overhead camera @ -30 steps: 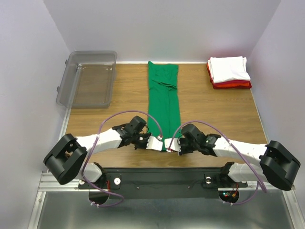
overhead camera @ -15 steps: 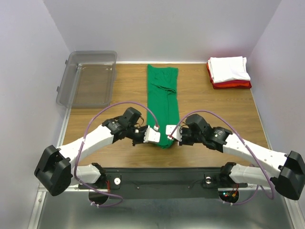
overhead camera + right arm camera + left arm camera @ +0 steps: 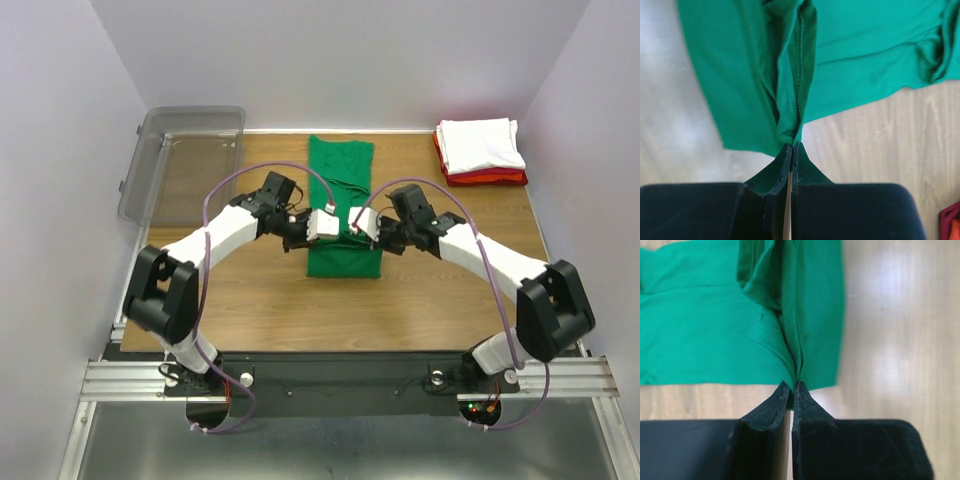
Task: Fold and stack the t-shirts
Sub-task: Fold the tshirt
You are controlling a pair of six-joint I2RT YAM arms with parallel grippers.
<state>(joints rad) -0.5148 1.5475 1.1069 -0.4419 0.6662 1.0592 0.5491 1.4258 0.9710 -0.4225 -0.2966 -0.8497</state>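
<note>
My left gripper carries its corner of the t-shirt outward next, lowers it and releases it on the t-shirt's uncovered flat part point(image 3: 317, 196) point(image 3: 715, 365), which lies outward and below it.
The green t-shirt point(image 3: 342, 215) lies in the middle of the table as a long strip, its near end lifted and doubled back over the rest. My left gripper point(image 3: 330, 222) is shut on the left corner of that end; the pinched cloth shows in the left wrist view point(image 3: 792, 382). My right gripper point(image 3: 353, 224) is shut on the right corner, seen in the right wrist view point(image 3: 791, 142). The two grippers hang close together above the shirt's middle. The white t-shirt point(image 3: 481, 144) lies folded on the folded red t-shirt point(image 3: 487, 178) at the far right corner.
A clear grey plastic bin point(image 3: 185, 164) stands at the far left, partly over the table edge. Bare wooden table point(image 3: 250, 290) lies between the shirt and the arm bases. Grey walls close in on three sides.
Both grippers have carried the green shirt's near end from the table's front edge up and away from the bases, folding the strip over itself. The arms have stretched out.
</note>
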